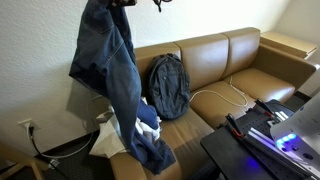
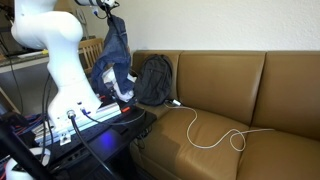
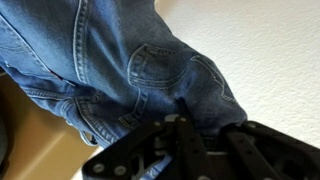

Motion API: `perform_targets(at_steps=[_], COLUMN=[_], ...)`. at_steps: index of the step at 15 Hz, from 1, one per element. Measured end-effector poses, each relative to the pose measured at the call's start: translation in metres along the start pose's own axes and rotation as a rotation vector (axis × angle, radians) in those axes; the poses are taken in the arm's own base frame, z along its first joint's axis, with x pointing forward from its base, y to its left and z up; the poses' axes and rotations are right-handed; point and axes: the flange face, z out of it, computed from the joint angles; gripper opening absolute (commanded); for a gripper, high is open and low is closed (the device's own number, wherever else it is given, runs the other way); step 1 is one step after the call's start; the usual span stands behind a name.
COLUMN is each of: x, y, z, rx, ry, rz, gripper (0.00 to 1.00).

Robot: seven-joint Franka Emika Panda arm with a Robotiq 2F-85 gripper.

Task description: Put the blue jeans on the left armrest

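The denim's top hangs high while its lower end touches the seat. My gripper will therefore lower next toward the white cloth at the sofa's end (image 1: 147, 116) and release it.
The blue jeans (image 1: 112, 75) hang high in the air from my gripper (image 1: 112, 3), which sits at the top edge of the frame. Their lower end (image 1: 150, 150) rests on the brown sofa's near seat. In an exterior view the jeans (image 2: 113, 50) hang from my gripper (image 2: 108, 10) beside the white arm, over the sofa's armrest end. In the wrist view the denim (image 3: 130, 70) covers part of the frame, with white wall at the right, and runs into my black jaws (image 3: 195, 120), which are shut on the cloth.
A dark grey backpack (image 1: 168, 85) leans against the brown sofa's backrest (image 1: 215, 55). White cloth (image 1: 115, 135) lies under the jeans. A white cable (image 2: 210, 130) curls on the seat. A black stand with electronics (image 1: 265, 135) is in front of the sofa.
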Motion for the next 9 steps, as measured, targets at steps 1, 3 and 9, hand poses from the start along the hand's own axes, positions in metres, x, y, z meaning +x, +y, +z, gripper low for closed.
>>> perform_targets(at_steps=[1, 3, 9], x=[0.003, 0.001, -0.003], y=[0.004, 0.010, 0.023], z=[0.003, 0.007, 0.017], rx=[-0.031, -0.074, -0.120], ry=[-0.009, -0.035, -0.010], rz=[0.012, 0.030, -0.056], gripper=[0.04, 0.15, 0.04])
